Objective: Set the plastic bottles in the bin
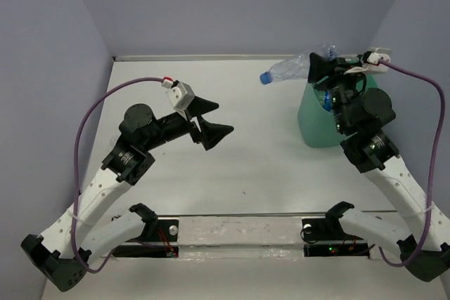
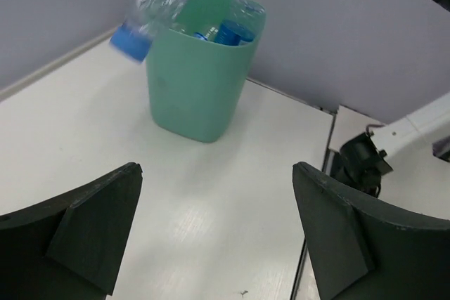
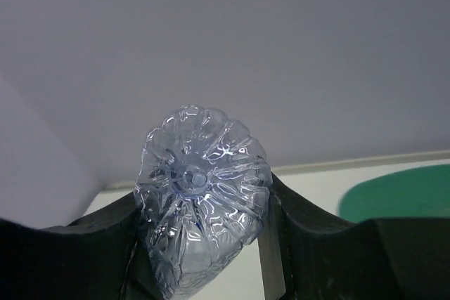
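Note:
My right gripper should next turn from sideways to downward over the bin's opening (image 1: 325, 95) and let go of the bottle, because the bottle's blue cap sticks out past the bin's rim.
My right gripper (image 1: 318, 68) is shut on a clear plastic bottle (image 1: 292, 69), held level above the bin's far left rim with its blue cap (image 1: 265, 78) pointing left. The right wrist view shows that bottle's ribbed base (image 3: 200, 191) squeezed between the two black fingers (image 3: 309, 233). The teal bin (image 1: 315, 123) stands at the right of the table; other blue-labelled bottles (image 2: 235, 27) lie inside it. Over the middle left of the table, my left gripper (image 1: 221, 118) is open and holds nothing; it faces the bin (image 2: 200, 82) from well apart.
Grey walls close in the table at the back and both sides. A purple cable (image 1: 98, 107) loops off each wrist. A metal rail (image 1: 239, 233) runs along the near edge between the arm bases. A small dark speck (image 1: 243, 191) marks the tabletop.

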Available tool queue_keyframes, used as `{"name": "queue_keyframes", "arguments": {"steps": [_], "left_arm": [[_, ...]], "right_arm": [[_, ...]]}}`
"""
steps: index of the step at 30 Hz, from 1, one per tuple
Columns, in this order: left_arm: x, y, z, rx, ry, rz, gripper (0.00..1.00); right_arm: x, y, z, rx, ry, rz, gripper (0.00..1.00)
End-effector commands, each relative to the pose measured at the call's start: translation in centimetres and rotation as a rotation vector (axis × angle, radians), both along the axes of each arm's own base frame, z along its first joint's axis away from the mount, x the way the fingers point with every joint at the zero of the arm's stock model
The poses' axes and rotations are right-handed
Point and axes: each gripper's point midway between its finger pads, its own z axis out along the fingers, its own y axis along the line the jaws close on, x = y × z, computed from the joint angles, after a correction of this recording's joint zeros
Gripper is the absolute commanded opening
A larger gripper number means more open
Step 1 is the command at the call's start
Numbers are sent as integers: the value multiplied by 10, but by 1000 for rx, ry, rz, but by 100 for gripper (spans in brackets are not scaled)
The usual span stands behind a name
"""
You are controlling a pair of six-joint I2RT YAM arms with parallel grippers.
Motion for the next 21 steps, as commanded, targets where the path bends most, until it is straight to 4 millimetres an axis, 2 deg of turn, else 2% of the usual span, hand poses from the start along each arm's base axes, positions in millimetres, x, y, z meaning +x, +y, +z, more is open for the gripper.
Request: {"name": "queue_keyframes", "arguments": {"steps": [1, 2, 6, 8, 10, 11, 12, 14, 17, 21], "left_arm": [[23, 25, 3, -9, 12, 224, 99], [28, 29, 4, -13, 14, 264, 99], [29, 34, 4, -20, 23, 294, 99], [30, 37, 5, -21, 28, 310, 99], [35, 42, 4, -17, 36, 352, 99], [36, 45, 4, -17, 40, 372, 99], [38, 50, 4, -15, 44, 400, 99], [44, 61, 8, -21, 38, 472, 99], [42, 73, 18, -50, 15, 522, 99], [41, 77, 19, -57, 9, 533, 99]], "right_arm": [[-4, -111, 32, -89, 0, -576, 0], [-8, -131, 41, -104, -8, -672, 0], [-6, -165, 53, -149, 1, -835, 0], [1, -175, 55, -196, 21, -891, 0], [14, -184, 45, -253, 62, -944, 0], [13, -188, 45, -258, 65, -959, 0], [23, -189, 34, -293, 96, -971, 0], [31, -188, 18, -325, 135, -984, 0], [45, -177, -9, -343, 162, -919, 0], [73, -162, -51, -408, 253, -843, 4]]}}
